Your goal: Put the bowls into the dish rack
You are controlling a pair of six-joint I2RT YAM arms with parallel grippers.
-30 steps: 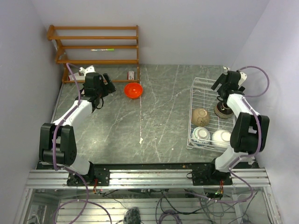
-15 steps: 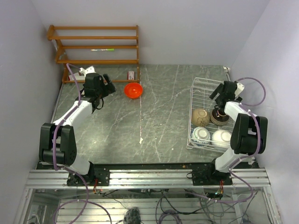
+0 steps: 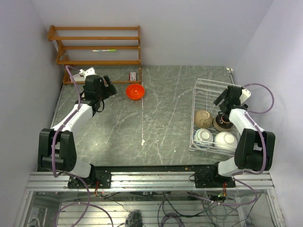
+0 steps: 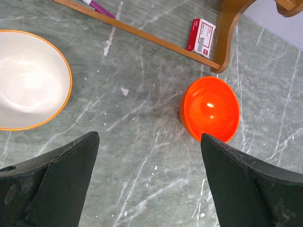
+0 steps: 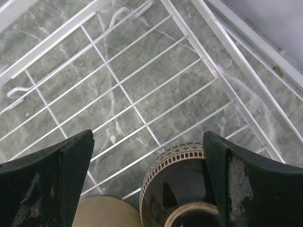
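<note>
The left gripper shifts left in its wrist view and lowers astride the white bowl's near orange rim next, because only bare table lies between its fingers.
The bright orange-red bowl [image 3: 135,91] [image 4: 209,109] stands upright on the marble table, just beyond my left gripper's right fingertip. My left gripper [image 3: 110,88] [image 4: 149,137] is open with only bare table between its fingers. The white wire dish rack [image 3: 195,113] [image 5: 142,109] holds a tan bowl [image 3: 203,118] [image 5: 104,213], a dark bowl with a patterned rim [image 3: 222,124] [image 5: 184,184], a blue-and-white bowl [image 3: 204,137] and a white bowl [image 3: 225,140]. My right gripper [image 3: 222,100] [image 5: 147,135] hangs open over the rack, just above the upturned dark bowl.
A brown wooden shelf [image 3: 94,47] [image 4: 227,28] stands at the back left, with a small red-and-white box [image 3: 134,75] [image 4: 202,34] at its foot. A white bowl with an orange rim [image 4: 28,80] lies left of my left gripper. Walls close in on both sides.
My right arm has drawn back from the rack's far end toward the near side, and the dark bowl now sits nearer, beside the tan one. My left gripper shifted slightly.
</note>
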